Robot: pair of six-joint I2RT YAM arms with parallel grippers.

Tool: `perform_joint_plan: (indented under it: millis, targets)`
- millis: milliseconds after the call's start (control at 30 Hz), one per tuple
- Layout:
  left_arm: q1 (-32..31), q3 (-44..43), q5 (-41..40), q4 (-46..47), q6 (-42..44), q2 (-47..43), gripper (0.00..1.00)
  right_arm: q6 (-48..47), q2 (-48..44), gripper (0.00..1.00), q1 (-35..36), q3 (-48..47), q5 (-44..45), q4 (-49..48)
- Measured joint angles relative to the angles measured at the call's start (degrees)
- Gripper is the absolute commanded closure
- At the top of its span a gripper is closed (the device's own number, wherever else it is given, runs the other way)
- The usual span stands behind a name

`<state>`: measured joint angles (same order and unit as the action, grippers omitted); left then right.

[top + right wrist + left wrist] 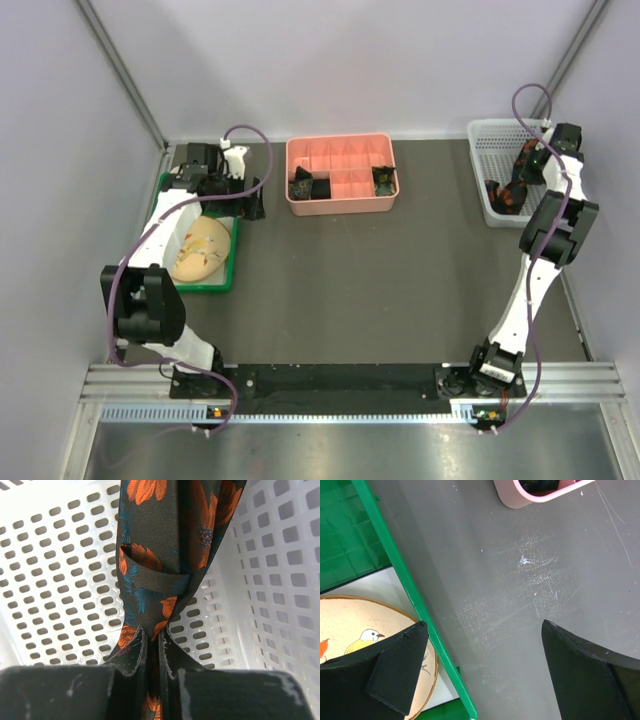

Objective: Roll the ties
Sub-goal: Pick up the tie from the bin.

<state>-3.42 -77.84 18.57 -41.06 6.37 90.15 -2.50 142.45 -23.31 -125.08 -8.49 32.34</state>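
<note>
My right gripper lifts the tie up next, lowers it onto the clear tabletop back and to the gripper's left in the top view, and releases it.
A black tie with red-orange blotches (160, 545) hangs inside the white perforated basket (55, 580). My right gripper (153, 639) is shut on this tie, pinching its fabric between the fingertips. In the top view the tie (510, 188) lies in the white basket (485, 135) at the far right, under my right gripper (535, 160). Two rolled dark ties with greenish specks (303, 184) (383, 180) sit in compartments of the pink tray (340, 205). My left gripper (482, 630) is open and empty above the table, straddling the green tray's edge (407, 582).
A green tray (228, 262) at the left holds a round plate with a bird print (350, 625). The pink tray's corner (520, 500) shows at the top of the left wrist view. Purple cables run along both arms.
</note>
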Motion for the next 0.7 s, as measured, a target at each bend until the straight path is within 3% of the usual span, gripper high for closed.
perform_joint_plan:
  millis: [267, 700]
  targets:
    - [0.0, -0.4, 1.3, 0.0, 0.6, 0.1, 0.01, -1.8, -7.1, 1.00, 0.0, 0.0, -4.7, 1.6]
    - [0.0, 4.8, 7.7, 5.2, 1.1, -11.8, 0.01, 0.6, -42.8, 1.00, 0.2, -1.0, -22.1, 0.2]
